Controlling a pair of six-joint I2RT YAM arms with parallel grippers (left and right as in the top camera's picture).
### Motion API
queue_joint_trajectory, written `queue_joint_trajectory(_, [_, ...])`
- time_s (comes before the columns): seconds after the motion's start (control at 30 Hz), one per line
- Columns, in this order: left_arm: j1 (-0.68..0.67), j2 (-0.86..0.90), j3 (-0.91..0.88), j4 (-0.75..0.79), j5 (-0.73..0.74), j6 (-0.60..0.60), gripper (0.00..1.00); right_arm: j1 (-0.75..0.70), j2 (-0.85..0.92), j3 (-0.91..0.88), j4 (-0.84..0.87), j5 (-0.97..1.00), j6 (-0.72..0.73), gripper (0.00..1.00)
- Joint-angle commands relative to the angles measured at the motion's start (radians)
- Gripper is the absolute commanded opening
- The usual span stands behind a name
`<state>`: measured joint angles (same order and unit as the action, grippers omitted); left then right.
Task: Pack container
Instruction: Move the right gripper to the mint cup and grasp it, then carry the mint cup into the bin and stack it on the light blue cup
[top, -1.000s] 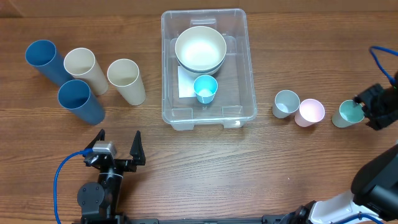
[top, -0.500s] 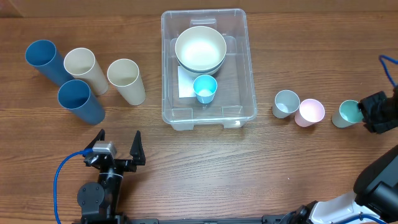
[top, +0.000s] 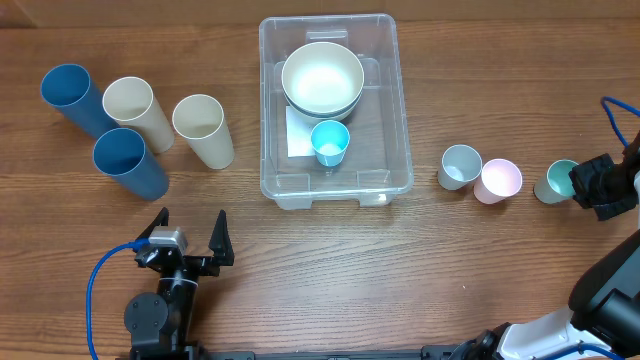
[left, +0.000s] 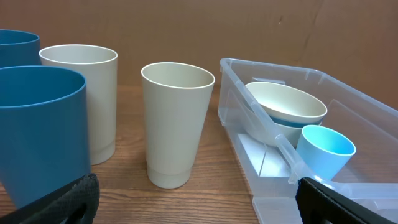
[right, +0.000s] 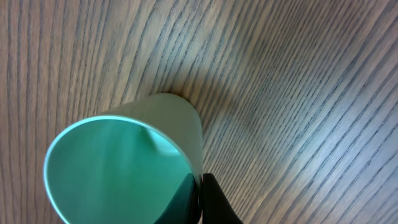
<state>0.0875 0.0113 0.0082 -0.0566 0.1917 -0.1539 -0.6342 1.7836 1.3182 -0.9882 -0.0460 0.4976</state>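
I need to move my right gripper up and to the left in the overhead view next. Then I should lower it and let go of the teal cup (top: 556, 181) in the light-blue cup (top: 330, 142), which is standing empty.
The clear container (top: 401, 95) stands at the table's middle back, holding a cream bowl (top: 322, 80) and a small light-blue cup (top: 330, 142). At the far right my right gripper (top: 588, 186) is shut on the rim wall of a small teal cup (top: 556, 181). In the right wrist view one finger is inside the teal cup (right: 115, 171) and one outside, so the right gripper (right: 200, 200) pinches the wall. My left gripper (top: 190, 243) stands open near the front edge. In the left wrist view the left gripper (left: 199, 205) holds nothing, and the container (left: 367, 106) is to its right.
Tall cups stand at the left: blue (top: 70, 95), cream (top: 135, 108), cream (top: 203, 128) and blue (top: 128, 160). A small grey cup (top: 460, 165) and a pink cup (top: 498, 180) sit between the container and the teal cup.
My right gripper has closed from open onto the teal cup's wall, shifting slightly toward the front. The left arm has not moved.
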Motion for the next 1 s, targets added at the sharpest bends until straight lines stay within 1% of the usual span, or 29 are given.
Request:
queue_joint_trajectory(0.0, [0.010,-0.007,-0.003,0.001,0.011,-0.007,1.00,-0.001,0.002,-0.004,0.010,0.001,0.004,0.04])
queue_joint_trajectory(0.13, [0.010,-0.007,-0.003,0.001,0.011,-0.007,1.00,-0.001,0.002,0.005,0.031,-0.003,0.005,0.04])
queue_joint_trajectory(0.23, [0.010,-0.007,-0.003,0.001,0.011,-0.007,1.00,-0.001,0.000,0.061,0.016,-0.035,0.003,0.04])
queue_joint_trajectory(0.33, [0.010,-0.007,-0.003,0.001,0.011,-0.007,1.00,-0.001,-0.003,0.200,-0.051,-0.039,-0.006,0.04])
queue_joint_trajectory(0.37, [0.010,-0.007,-0.003,0.001,0.011,-0.007,1.00,-0.001,-0.006,0.247,-0.067,-0.068,-0.038,0.04])
queue_joint_trajectory(0.43, [0.010,-0.007,-0.003,0.001,0.011,-0.007,1.00,0.009,-0.020,0.343,-0.092,-0.184,-0.138,0.04])
queue_joint_trajectory(0.57, [0.010,-0.007,-0.003,0.001,0.011,-0.007,1.00,0.054,-0.055,0.514,-0.173,-0.248,-0.205,0.04])
queue_joint_trajectory(0.67, [0.010,-0.007,-0.003,0.001,0.011,-0.007,1.00,0.134,-0.087,0.626,-0.226,-0.273,-0.247,0.04])
queue_joint_trajectory(0.73, [0.010,-0.007,-0.003,0.001,0.011,-0.007,1.00,0.215,-0.110,0.673,-0.245,-0.297,-0.267,0.04])
queue_joint_trajectory(0.83, [0.010,-0.007,-0.003,0.001,0.011,-0.007,1.00,0.374,-0.148,0.694,-0.241,-0.300,-0.270,0.04])
queue_joint_trajectory(0.93, [0.010,-0.007,-0.003,0.001,0.011,-0.007,1.00,0.592,-0.154,0.692,-0.236,-0.268,-0.270,0.04])
queue_joint_trajectory(0.97, [0.010,-0.007,-0.003,0.001,0.011,-0.007,1.00,0.644,-0.149,0.690,-0.237,-0.240,-0.270,0.04])
